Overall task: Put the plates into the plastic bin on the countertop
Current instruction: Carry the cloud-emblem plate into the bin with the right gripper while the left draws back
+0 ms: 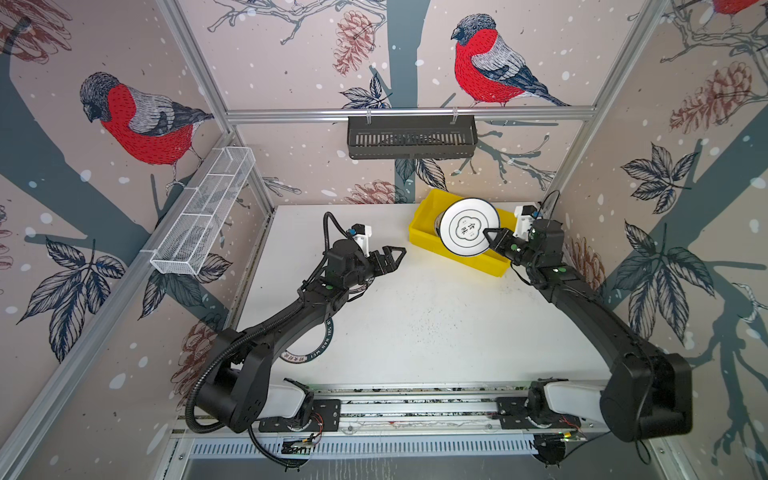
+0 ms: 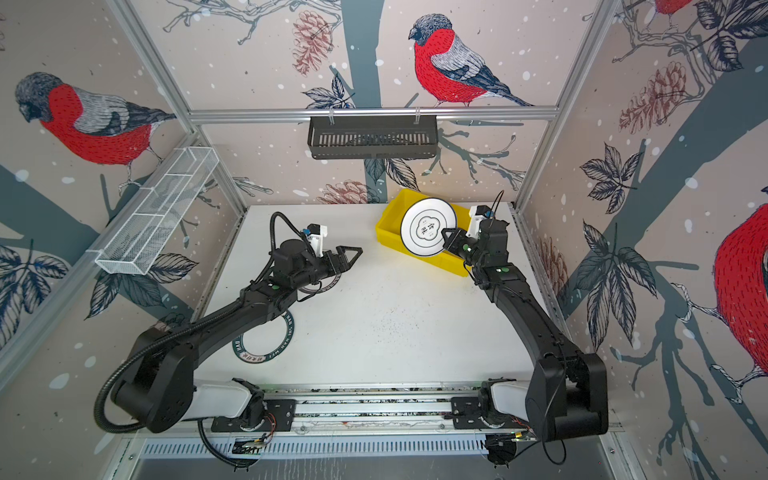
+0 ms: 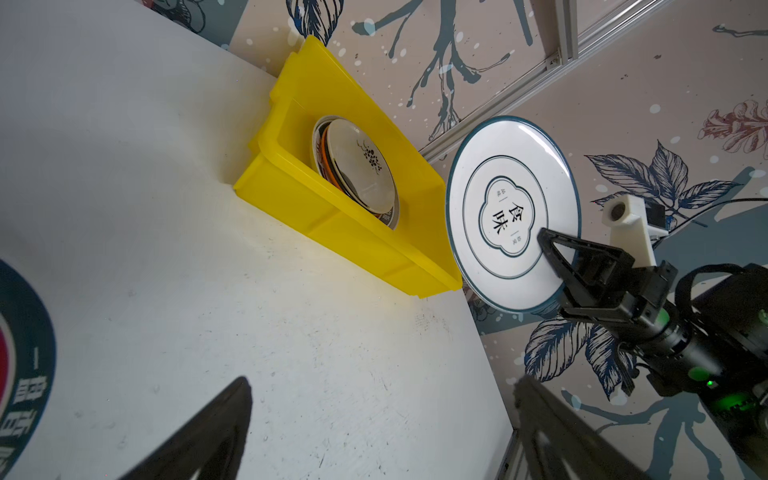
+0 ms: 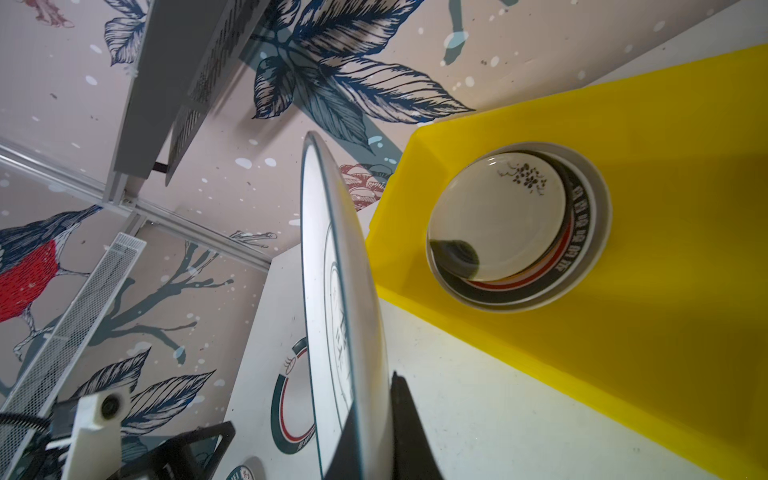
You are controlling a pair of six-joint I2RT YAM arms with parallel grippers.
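The cream flowered plate (image 4: 497,220) lies below and outward. I next need to reach my right gripper outward, lower the white plate onto that stack and let go of its edge.
My right gripper (image 1: 489,236) is shut on the edge of a white plate (image 1: 469,226) with a dark ring and characters at its centre. It holds the plate tilted on edge above the yellow plastic bin (image 1: 428,244) at the back right of the countertop (image 1: 436,324). The right wrist view shows this plate (image 4: 332,291) edge-on between the jaws. A stack of plates (image 3: 357,166) lies in the bin, with a cream flowered one (image 4: 498,216) on top. Left of centre, my left gripper (image 1: 397,258) hangs open and empty. A teal lettered-rim plate (image 1: 305,354) lies on the countertop, partly under the left arm.
A black slotted basket (image 1: 411,137) hangs on the back rail. A white wire rack (image 1: 203,212) hangs on the left wall. Another teal ring (image 2: 316,287) shows under the left wrist. The arm bases sit on the front rail (image 1: 415,405).
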